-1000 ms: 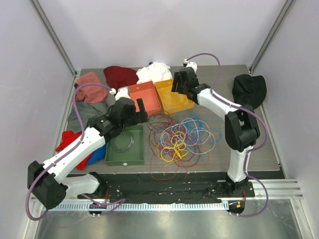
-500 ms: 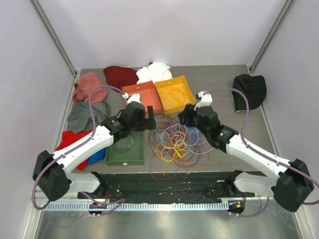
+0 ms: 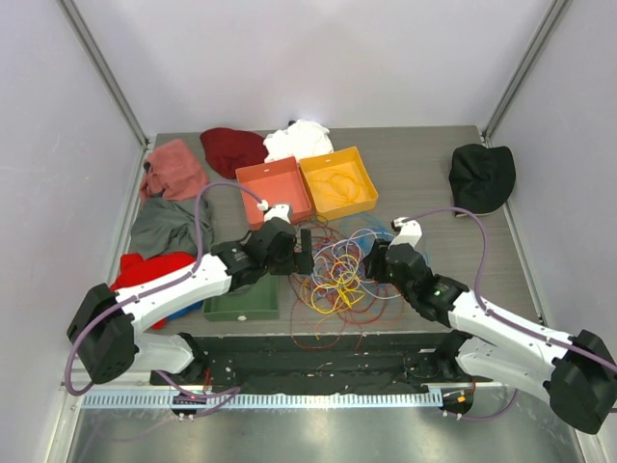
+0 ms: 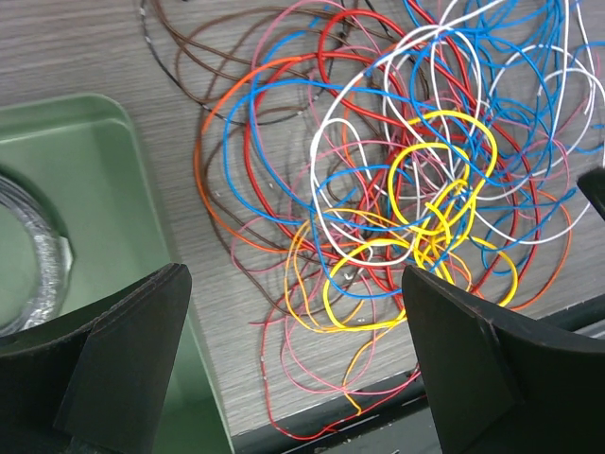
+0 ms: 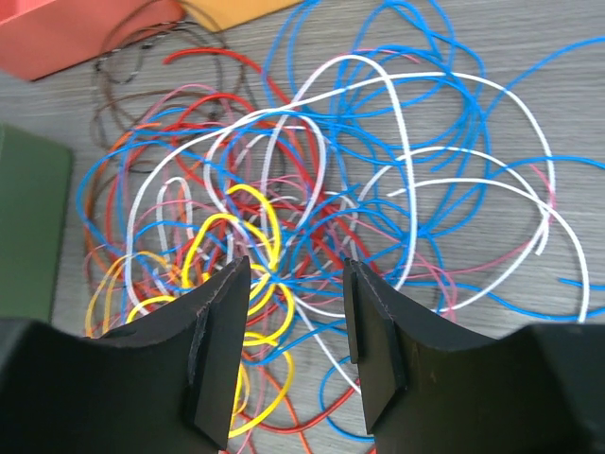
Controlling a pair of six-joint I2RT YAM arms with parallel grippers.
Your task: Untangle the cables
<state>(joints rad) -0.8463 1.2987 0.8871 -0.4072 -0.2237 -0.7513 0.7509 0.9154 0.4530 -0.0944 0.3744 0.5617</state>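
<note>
The robot's right gripper will move down and back onto the piece of blue cable at the heap's near side and close there, since the cables are sparser there.
The cables [image 3: 339, 270] lie in one tangled heap of thin red, yellow, blue, white, orange, pink and brown loops on the table's near middle. My left gripper [image 3: 305, 249] hangs over the heap's left edge; in the left wrist view it [image 4: 298, 355] is wide open and empty, with the cables [image 4: 406, 189] below and ahead of it. My right gripper [image 3: 378, 260] is over the heap's right side. In the right wrist view it [image 5: 295, 331] is open and empty above the cables [image 5: 312, 189], its fingers [image 5: 216, 350] straddling yellow and blue loops.
A green tray [image 3: 241, 307] left of the heap holds a grey coil [image 4: 33, 260]. A red bin [image 3: 278, 191] and a yellow bin [image 3: 329, 154] stand behind the heap. Cloths lie at the back and left; a black cap [image 3: 480, 176] lies at the back right.
My right arm has swung from the bins at the back down to the heap's right side. My left gripper has moved right and nearer, from the red bin's front edge to the heap's left edge.
</note>
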